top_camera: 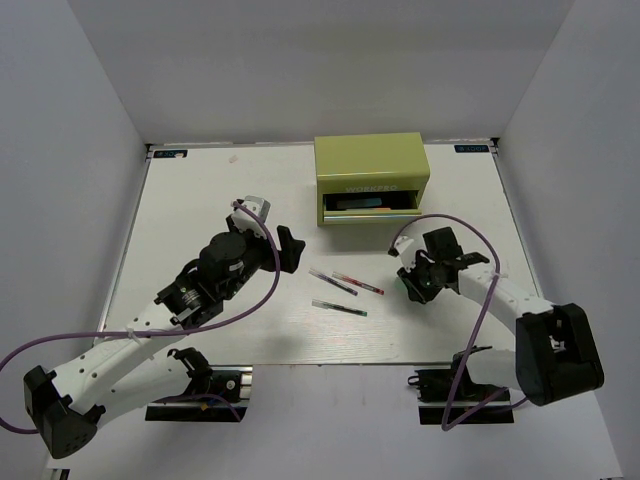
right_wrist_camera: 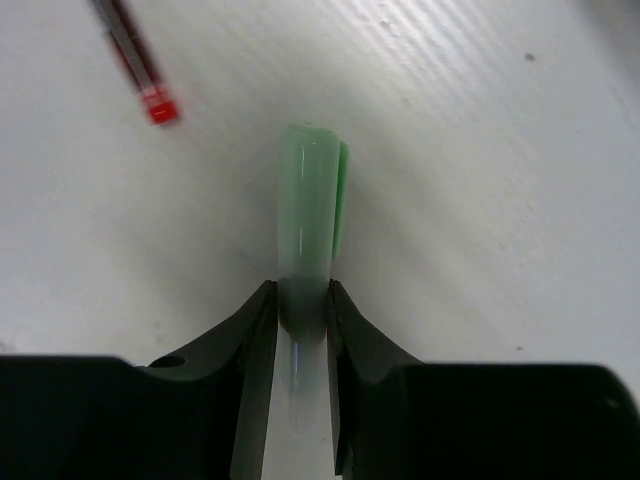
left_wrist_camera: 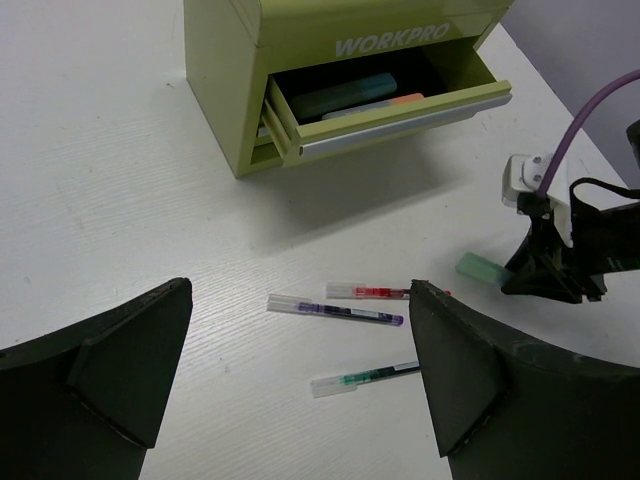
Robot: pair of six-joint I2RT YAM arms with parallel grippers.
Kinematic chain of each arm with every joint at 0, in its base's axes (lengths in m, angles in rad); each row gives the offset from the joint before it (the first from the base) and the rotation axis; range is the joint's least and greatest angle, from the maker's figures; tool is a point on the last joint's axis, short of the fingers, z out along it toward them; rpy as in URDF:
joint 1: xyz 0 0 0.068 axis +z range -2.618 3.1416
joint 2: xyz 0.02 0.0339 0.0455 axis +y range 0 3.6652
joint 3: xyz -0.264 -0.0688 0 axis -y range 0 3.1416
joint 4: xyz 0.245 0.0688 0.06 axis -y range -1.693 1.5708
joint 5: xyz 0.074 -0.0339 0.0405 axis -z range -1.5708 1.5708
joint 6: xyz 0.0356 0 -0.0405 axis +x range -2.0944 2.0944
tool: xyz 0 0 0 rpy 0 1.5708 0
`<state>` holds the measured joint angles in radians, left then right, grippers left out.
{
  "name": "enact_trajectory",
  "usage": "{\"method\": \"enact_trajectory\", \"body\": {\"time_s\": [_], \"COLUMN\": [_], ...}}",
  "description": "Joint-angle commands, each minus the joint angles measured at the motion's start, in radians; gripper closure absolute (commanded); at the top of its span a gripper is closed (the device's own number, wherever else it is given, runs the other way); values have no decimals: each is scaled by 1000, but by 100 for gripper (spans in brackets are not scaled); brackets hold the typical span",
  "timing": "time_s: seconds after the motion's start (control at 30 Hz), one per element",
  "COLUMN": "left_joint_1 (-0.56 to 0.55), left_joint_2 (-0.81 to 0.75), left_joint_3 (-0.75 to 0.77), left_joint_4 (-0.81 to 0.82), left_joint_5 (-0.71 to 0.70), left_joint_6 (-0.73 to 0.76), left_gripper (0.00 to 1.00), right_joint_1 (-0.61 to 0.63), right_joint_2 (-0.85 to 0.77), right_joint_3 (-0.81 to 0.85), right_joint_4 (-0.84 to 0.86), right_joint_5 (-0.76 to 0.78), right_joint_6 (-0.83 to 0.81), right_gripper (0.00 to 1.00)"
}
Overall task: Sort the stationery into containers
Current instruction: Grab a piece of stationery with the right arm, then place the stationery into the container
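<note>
I need to lift my right gripper next and carry the marker outward, then let it go into the open upper drawer (top_camera: 378,203). That drawer is farther outward and holds markers.
A pale mint green marker (right_wrist_camera: 310,200) is held up off the white table with my right gripper (right_wrist_camera: 302,300) shut on its near end; its free end also shows in the left wrist view (left_wrist_camera: 478,267). Three thin pens lie left of it: dark (left_wrist_camera: 335,311), red (left_wrist_camera: 378,292) and green (left_wrist_camera: 362,378). The yellow-green WORKPRO chest (top_camera: 372,160) stands at the back with its upper drawer (left_wrist_camera: 400,120) pulled open, holding a light blue marker (left_wrist_camera: 345,95) and an orange-capped one (left_wrist_camera: 398,101). My left gripper (left_wrist_camera: 300,292) hovers open, above and to the left of the pens, holding nothing.
The right arm's purple cable (top_camera: 455,222) loops above the table near the chest. The table's right edge (top_camera: 515,250) runs close to the right arm. A lower drawer (left_wrist_camera: 262,140) of the chest looks shut.
</note>
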<state>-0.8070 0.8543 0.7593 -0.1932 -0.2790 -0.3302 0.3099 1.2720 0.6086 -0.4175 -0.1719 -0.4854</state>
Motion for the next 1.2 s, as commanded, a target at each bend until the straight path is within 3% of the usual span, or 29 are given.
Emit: {"method": "enact_trajectory", "body": {"time_s": [0.0, 0.27, 0.47, 0.77, 1.07, 1.17], "left_joint_1": [-3, -3, -3, -3, -3, -3], "left_joint_2": [-8, 12, 31, 40, 40, 40], "left_joint_3": [-18, -18, -18, -18, -18, -18], "left_joint_4": [21, 31, 31, 40, 40, 40], "left_joint_5": [12, 21, 21, 21, 30, 31], "left_joint_6": [3, 22, 31, 40, 40, 40], "left_gripper": [1, 1, 1, 1, 1, 1], "right_joint_1": [9, 20, 38, 67, 74, 72], "right_joint_2": [-65, -215, -240, -65, 91, 125], "right_joint_3": [45, 259, 413, 491, 499, 519], "right_joint_4": [-139, -218, -69, 121, 318, 339], "right_joint_5": [-172, -325, -322, -258, -206, -187], "right_joint_6": [-155, -329, -363, -585, -578, -584], "right_gripper": [94, 98, 98, 94, 93, 87]}}
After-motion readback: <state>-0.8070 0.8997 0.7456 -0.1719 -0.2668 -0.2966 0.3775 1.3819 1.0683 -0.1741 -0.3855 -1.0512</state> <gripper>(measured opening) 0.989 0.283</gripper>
